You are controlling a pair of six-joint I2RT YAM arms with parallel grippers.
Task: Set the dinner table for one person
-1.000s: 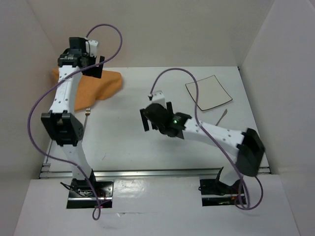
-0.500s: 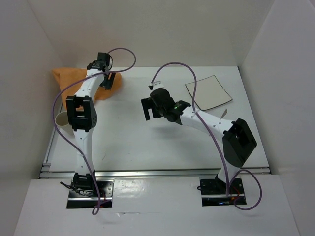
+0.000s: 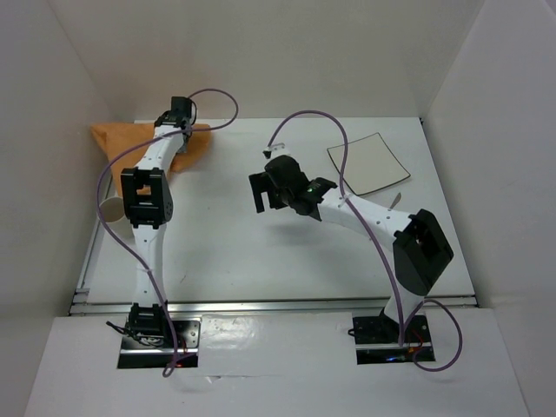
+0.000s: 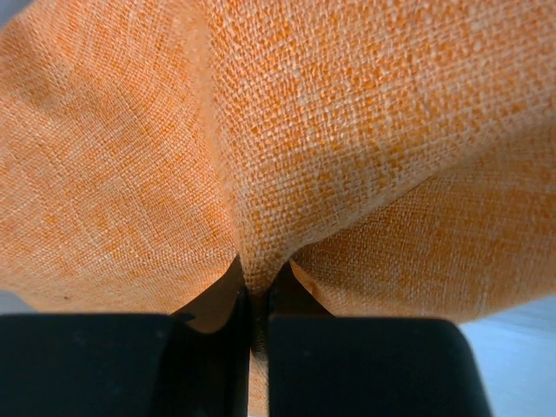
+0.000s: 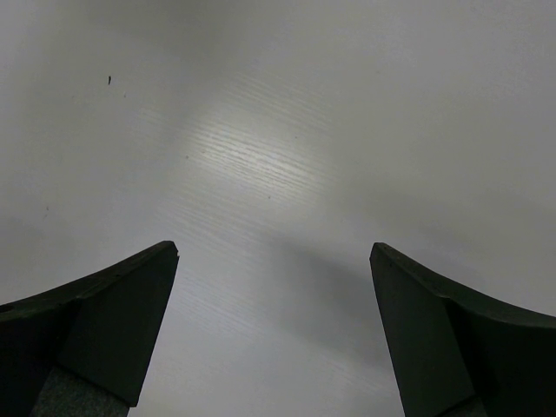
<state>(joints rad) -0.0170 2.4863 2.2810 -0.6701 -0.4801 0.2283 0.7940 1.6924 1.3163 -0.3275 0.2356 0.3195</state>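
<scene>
The left gripper will lift the fold of the orange cloth across to the bare table, which lies back from the gripper and to its right in the top view, then lower it there and release.
The dinner table (image 3: 226, 252) is a wide white top. At its far left corner lies a crumpled orange cloth (image 3: 122, 139). My left gripper (image 3: 185, 144) is down on the cloth's right edge. In the left wrist view it (image 4: 258, 304) is shut on a raised fold of the orange cloth (image 4: 304, 130), which fills that view. My right gripper (image 3: 261, 191) hangs over the middle of the table, open. In the right wrist view it (image 5: 274, 252) has only bare white table (image 5: 261, 130) between its fingers.
A small square white plate (image 3: 368, 162) with a dark rim lies at the far right. A pale cup (image 3: 110, 209) stands by the left wall, partly behind the left arm. White walls close the table in on three sides.
The left arm stretched forward and down onto the cloth, and its gripper went from open to shut on a fold. The right arm shifted a little toward the back, then held still.
</scene>
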